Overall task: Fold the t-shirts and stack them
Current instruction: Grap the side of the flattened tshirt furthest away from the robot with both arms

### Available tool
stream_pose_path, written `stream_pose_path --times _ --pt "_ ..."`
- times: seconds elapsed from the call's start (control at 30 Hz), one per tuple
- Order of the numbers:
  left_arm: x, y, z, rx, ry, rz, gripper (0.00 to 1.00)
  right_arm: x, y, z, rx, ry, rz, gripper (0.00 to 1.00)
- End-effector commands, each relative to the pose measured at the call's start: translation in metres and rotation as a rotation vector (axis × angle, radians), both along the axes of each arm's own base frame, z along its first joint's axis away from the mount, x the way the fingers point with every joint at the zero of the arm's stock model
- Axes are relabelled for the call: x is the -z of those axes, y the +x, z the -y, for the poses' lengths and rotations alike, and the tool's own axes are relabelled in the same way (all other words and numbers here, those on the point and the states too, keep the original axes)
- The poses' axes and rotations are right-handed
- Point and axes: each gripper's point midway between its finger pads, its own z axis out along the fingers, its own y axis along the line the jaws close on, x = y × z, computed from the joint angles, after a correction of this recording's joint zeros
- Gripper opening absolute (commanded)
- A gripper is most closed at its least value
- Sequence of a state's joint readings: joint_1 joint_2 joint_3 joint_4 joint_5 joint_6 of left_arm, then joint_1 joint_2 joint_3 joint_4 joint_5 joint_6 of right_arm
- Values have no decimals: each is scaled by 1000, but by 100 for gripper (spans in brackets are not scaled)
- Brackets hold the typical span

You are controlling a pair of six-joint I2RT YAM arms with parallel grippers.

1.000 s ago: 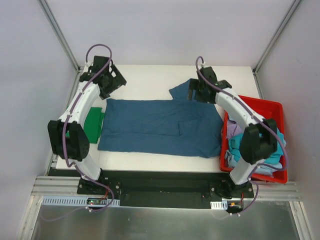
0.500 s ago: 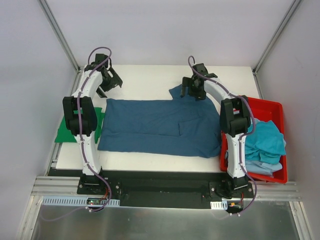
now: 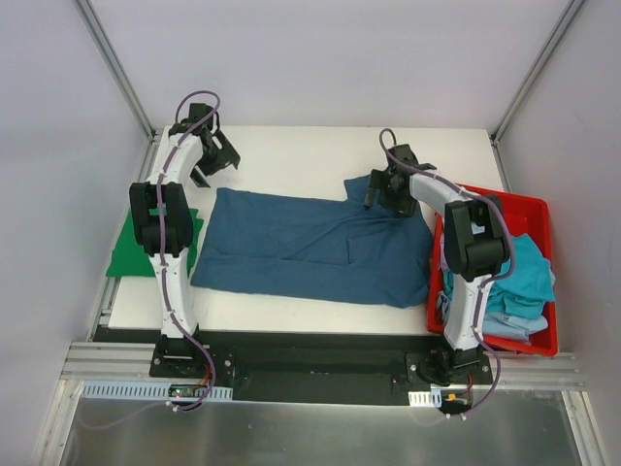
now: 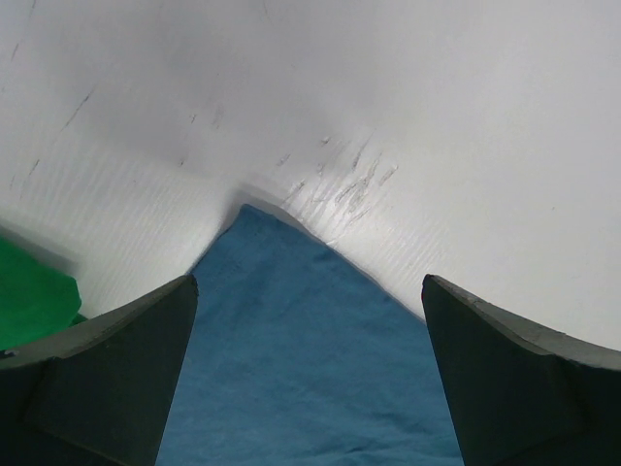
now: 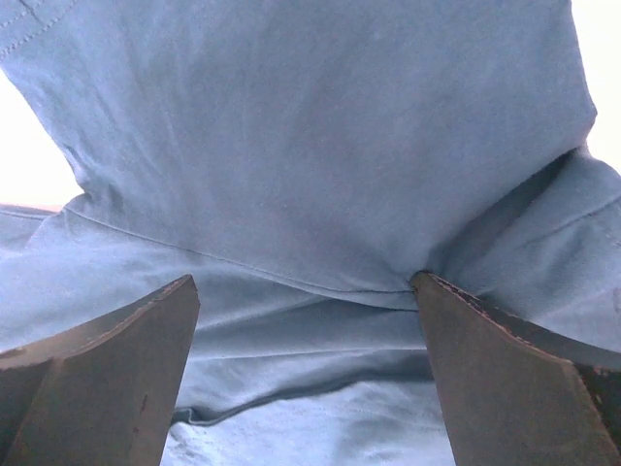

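Note:
The teal-blue t-shirt's far corner (image 3: 223, 192) (image 4: 250, 221) nearest the green t-shirt is below my left gripper, between the open fingers, so I should lower the gripper and close it on that corner next.
A dark teal-blue t-shirt (image 3: 310, 248) lies spread flat on the white table. My left gripper (image 3: 204, 173) hovers open over its far left corner; in the left wrist view (image 4: 309, 282) that corner (image 4: 291, 340) lies between the open jaws. My right gripper (image 3: 380, 192) is open and low on the shirt's far right sleeve. In the right wrist view (image 5: 303, 280) rumpled blue cloth (image 5: 310, 175) and a seam fill the gap, and the right fingertip (image 5: 456, 311) touches a fold. A bright green t-shirt (image 3: 131, 250) lies folded at the table's left edge.
A red plastic bin (image 3: 529, 209) stands at the right edge and holds teal (image 3: 519, 267) and light blue shirts (image 3: 505, 316). White walls and metal posts enclose the table. The green shirt's edge shows in the left wrist view (image 4: 29, 291).
Both arms moved down, uncovering more of the green shirt and the bin. My right gripper then moved nearer and right onto the sleeve, shifting it. The left gripper moved down.

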State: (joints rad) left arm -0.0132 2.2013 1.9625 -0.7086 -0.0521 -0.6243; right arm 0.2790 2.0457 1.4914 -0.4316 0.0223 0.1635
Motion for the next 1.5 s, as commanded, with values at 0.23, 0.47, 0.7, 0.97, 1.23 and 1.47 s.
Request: stream_pose_path --times 0.23,0.47,0.7,0.97,1.23,1.47 --pt "15 18 -3 -43 14 -50 98 -58 28 7 -42 -31 126 96" --pt "32 20 -13 -136 47 -96 86 -79 83 12 7 -19 247 96" --pt "49 4 -18 -156 79 -189 73 -81 136 22 85 12 317 96" --pt "68 -10 -10 -137 54 -270 58 -71 180 37 136 -35 394 96" --pt "71 -12 -13 -133 68 -285 40 -53 210 29 132 6 413 96" --pt "69 -12 -8 -123 47 -285 19 -30 200 22 149 66 323 98"
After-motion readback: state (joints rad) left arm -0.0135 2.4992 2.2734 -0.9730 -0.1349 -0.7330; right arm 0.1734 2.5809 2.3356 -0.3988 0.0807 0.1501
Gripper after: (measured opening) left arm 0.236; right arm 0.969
